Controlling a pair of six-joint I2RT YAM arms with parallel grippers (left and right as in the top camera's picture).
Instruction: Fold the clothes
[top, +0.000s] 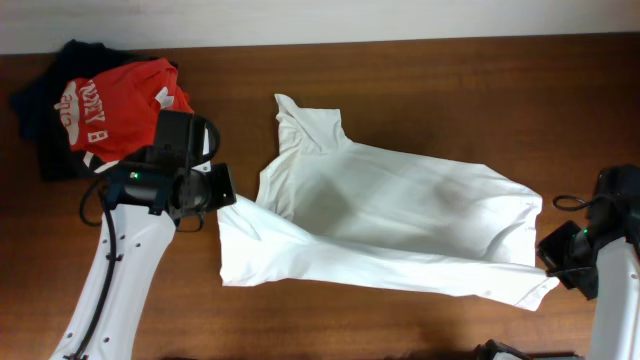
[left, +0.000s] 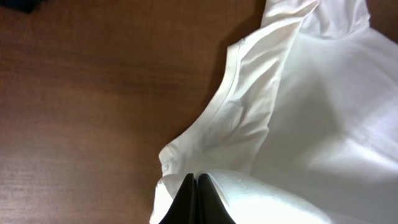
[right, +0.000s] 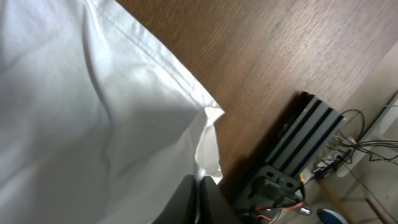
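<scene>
I need to move my right gripper outward over the shirt's edge close to its near right corner (top: 528, 226) (right: 194, 117) and let go of the shirt's hem corner, because that edge lies outward of the gripper.
A white T-shirt (top: 400, 215) lies spread across the middle of the brown table, partly folded along its near edge. My left gripper (top: 228, 190) is shut on the shirt's left edge; in the left wrist view the closed black fingers (left: 196, 183) pinch white cloth (left: 298, 112). My right gripper (top: 548, 262) is shut on the shirt's right hem corner; in the right wrist view the fingers (right: 198, 183) clamp the white fabric (right: 93, 112) near its corner.
A pile of clothes, a red shirt (top: 115, 105) on dark garments (top: 45, 110), lies at the back left. The table's near edge with a black rail and cables (right: 298, 155) is close to the right gripper.
</scene>
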